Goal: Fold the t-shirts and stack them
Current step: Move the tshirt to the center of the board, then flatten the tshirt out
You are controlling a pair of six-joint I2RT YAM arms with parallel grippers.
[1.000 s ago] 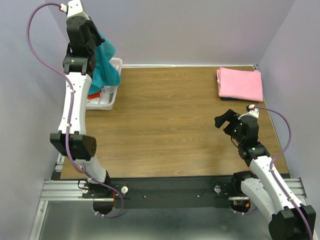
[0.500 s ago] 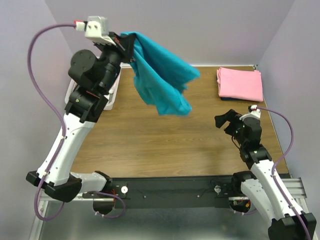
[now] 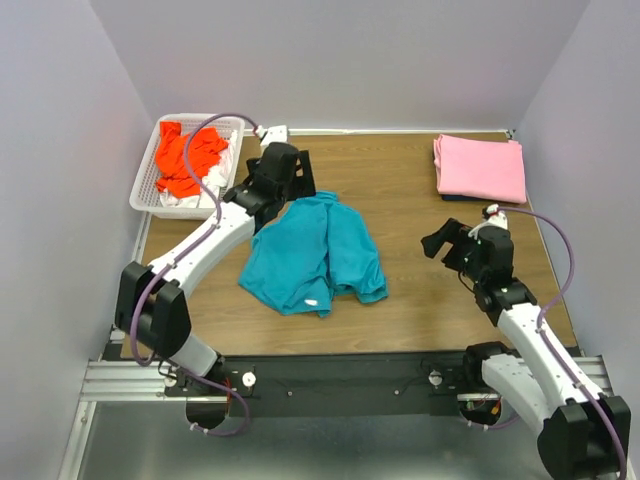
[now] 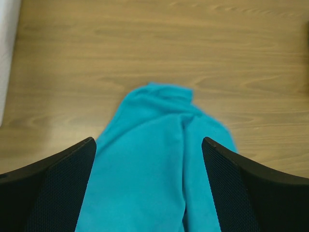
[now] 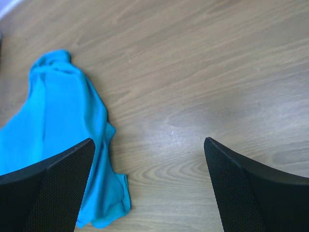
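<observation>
I need to move my left gripper back and down next, from the far end of the teal t-shirt onto the teal t-shirt's near corner (image 3: 258,287) on the basket's side, because the t-shirt's edge is uncovered.
A teal t-shirt (image 3: 315,255) lies crumpled and loosely spread on the middle of the wooden table (image 3: 400,300). My left gripper (image 3: 288,188) hovers open just above the shirt's far end, holding nothing. In the left wrist view the teal t-shirt (image 4: 154,164) fills the space below the left gripper (image 4: 148,145). A pink t-shirt (image 3: 480,167) lies folded at the back right. An orange-red t-shirt (image 3: 185,160) and a white one (image 3: 186,201) sit bunched in the basket. My right gripper (image 3: 442,240) is open over bare wood, right of the teal t-shirt (image 5: 58,140).
The white lattice basket (image 3: 142,185) stands at the back left corner. A dark edge (image 3: 452,197) shows under the pink shirt. Purple walls close in the left, back and right sides. The black rail with both arm bases runs along the near edge.
My left arm swung the teal t-shirt out from over the basket to the table's middle, then opened and dropped it there. The right arm barely moved.
</observation>
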